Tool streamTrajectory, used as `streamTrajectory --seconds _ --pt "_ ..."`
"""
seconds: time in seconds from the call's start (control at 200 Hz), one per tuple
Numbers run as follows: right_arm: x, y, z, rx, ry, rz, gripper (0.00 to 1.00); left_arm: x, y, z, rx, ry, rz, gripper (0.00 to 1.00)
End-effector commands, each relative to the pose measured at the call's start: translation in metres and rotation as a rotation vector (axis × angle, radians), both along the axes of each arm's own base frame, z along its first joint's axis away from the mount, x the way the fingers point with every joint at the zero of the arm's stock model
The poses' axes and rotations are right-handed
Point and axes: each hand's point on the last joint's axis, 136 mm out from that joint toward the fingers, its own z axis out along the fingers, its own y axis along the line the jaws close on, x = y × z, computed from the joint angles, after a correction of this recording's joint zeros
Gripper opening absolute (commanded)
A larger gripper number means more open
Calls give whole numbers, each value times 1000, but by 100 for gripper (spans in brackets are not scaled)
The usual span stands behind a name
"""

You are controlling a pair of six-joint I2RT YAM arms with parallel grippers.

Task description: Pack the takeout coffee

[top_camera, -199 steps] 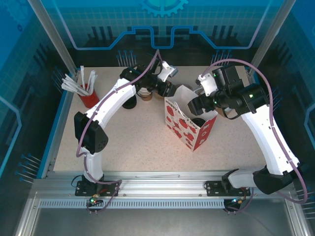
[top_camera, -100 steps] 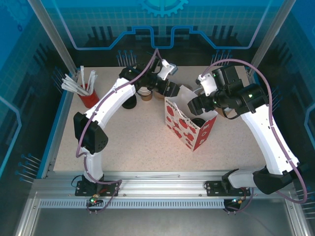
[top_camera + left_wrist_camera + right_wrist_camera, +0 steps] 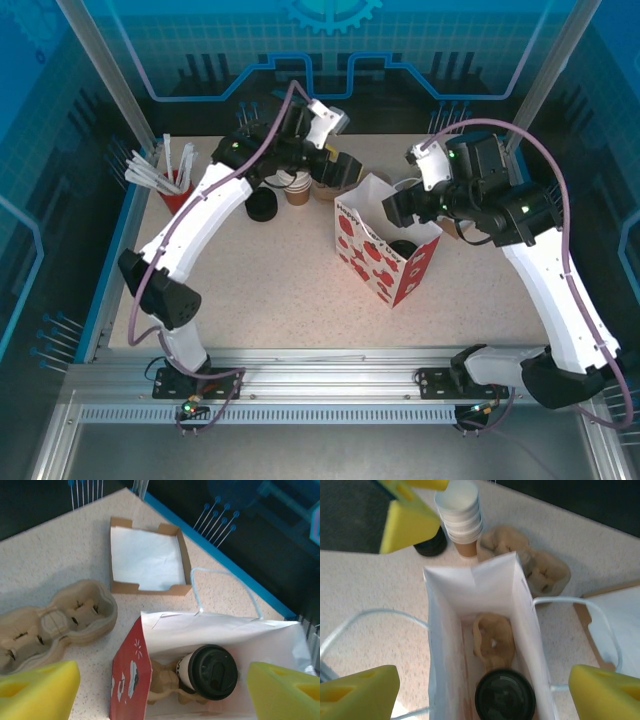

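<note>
My left gripper is going to swing away from the bag [image 3: 380, 255] next, past the stacked cups, and lower onto a thin white straw's upper end [image 3: 187, 160]. That end stands clear above the red holder.
The takeout coffee [image 3: 212, 672], a white paper cup with a black lid, stands in a brown cardboard carrier [image 3: 167, 680] at the bottom of the red-and-white paper bag [image 3: 380, 255]. From above, its lid [image 3: 505, 696] shows at the near end of the bag, with the carrier's empty cup hole [image 3: 492, 640] behind it. My left gripper [image 3: 160, 695] hangs open above the bag's mouth, holding nothing, at the bag's back left corner [image 3: 340, 168]. My right gripper [image 3: 480, 695] is open over the bag, its yellow fingers [image 3: 357, 692] wide to either side.
A stack of lidless white cups [image 3: 460, 515] and a stack of black lids [image 3: 262, 206] stand to the left of the bag. A spare cardboard carrier [image 3: 55, 620] and a shallow paper-lined box [image 3: 147, 560] lie near the back edge. A red holder with straws [image 3: 176, 195] stands at the left.
My left gripper has opened and lifted up and back from the bag, its elbow swinging left. The coffee stays in the bag. My right gripper has hardly moved.
</note>
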Motion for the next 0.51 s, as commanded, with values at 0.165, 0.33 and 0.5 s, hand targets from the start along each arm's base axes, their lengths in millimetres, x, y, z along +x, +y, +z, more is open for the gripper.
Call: streamTrajectory --seconds 0.165,0.33,0.5 --pt "18 14 59 182 -235 -17 91 -11 77 58 -216 -139 285 86" --pt "28 54 58 194 -239 92 90 -6 164 8 -270 -47 590 83" --pt "28 104 65 186 -313 234 90 -11 238 -35 -178 -3 835 81"
